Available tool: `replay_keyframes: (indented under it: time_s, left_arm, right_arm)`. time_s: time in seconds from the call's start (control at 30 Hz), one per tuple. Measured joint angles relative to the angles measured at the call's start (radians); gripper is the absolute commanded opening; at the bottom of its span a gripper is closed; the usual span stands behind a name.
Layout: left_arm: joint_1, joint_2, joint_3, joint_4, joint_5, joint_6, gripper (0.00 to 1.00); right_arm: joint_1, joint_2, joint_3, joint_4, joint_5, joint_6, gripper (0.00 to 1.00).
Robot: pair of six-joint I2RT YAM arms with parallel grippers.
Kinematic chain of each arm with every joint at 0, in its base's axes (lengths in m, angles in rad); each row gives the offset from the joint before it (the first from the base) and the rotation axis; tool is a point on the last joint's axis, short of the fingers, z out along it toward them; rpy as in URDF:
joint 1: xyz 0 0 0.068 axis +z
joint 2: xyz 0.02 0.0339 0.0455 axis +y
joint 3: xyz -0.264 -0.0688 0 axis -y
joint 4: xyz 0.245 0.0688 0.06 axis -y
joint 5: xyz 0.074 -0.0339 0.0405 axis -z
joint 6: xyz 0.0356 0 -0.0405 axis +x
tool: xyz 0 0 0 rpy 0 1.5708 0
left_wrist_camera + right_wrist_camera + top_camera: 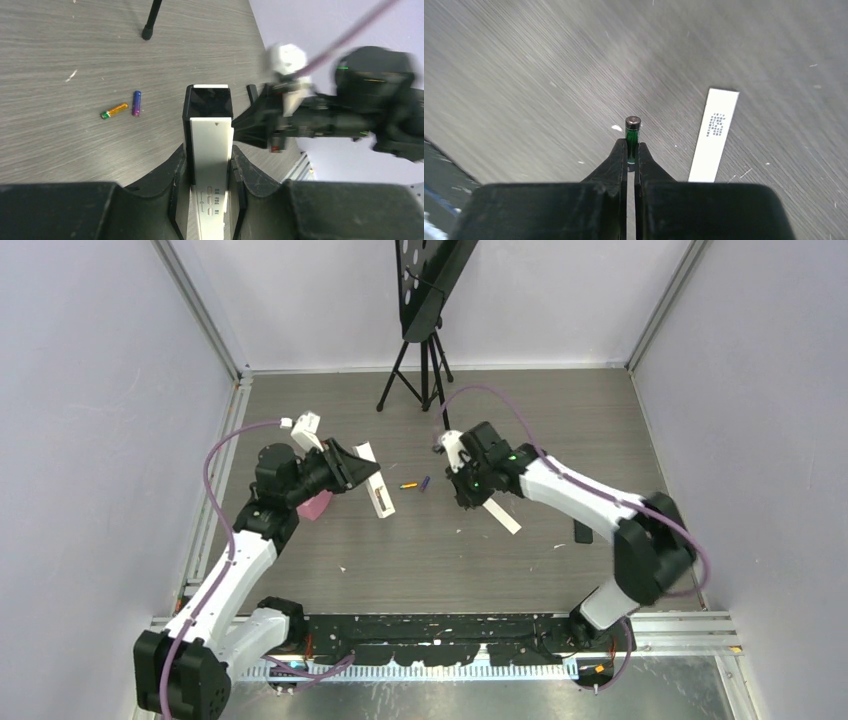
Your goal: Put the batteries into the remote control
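The remote's battery compartment (381, 497) faces up uncovered, so I will move my right gripper to the left in the top view next and release the dark green battery there.
My left gripper (210, 167) is shut on the white remote control (210, 145), which sticks out ahead of the fingers with a black open end. In the top view the remote (380, 492) hangs tilted above the table, held by the left gripper (352, 470). My right gripper (632, 151) is shut on a dark green battery (632, 134), whose metal end points away from the fingers. The right gripper (468, 496) hovers to the right of the remote. An orange battery (115, 110) and a purple battery (136, 102) lie side by side on the table between the arms.
A white flat strip with small print (714, 135) lies on the table just right of the right gripper. A small dark object (582, 532) lies near the right arm. A pink thing (316, 505) sits under the left arm. A black tripod (425, 370) stands at the back.
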Motion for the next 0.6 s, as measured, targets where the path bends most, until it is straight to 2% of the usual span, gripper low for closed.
replay_keyframes:
  time_s: [0.17,0.27,0.43,0.6]
  left_arm:
    - [-0.011,0.087,-0.058,0.170,0.044,-0.126,0.00]
    - [-0.051,0.167,-0.098,0.304,0.052,-0.215,0.00]
    - [-0.154,0.296,-0.108,0.454,0.042,-0.310,0.00]
    - [-0.203,0.394,-0.108,0.586,0.028,-0.402,0.00]
  right_arm:
    - [0.015,-0.286,-0.014,0.093,-0.001,0.236,0.00]
    - [0.023,-0.386,0.021,0.069,0.002,0.375,0.00]
    - [0.055,-0.412,0.087,-0.028,-0.003,0.544,0.00]
    - [0.093,-0.412,0.087,-0.124,-0.010,0.625,0.00]
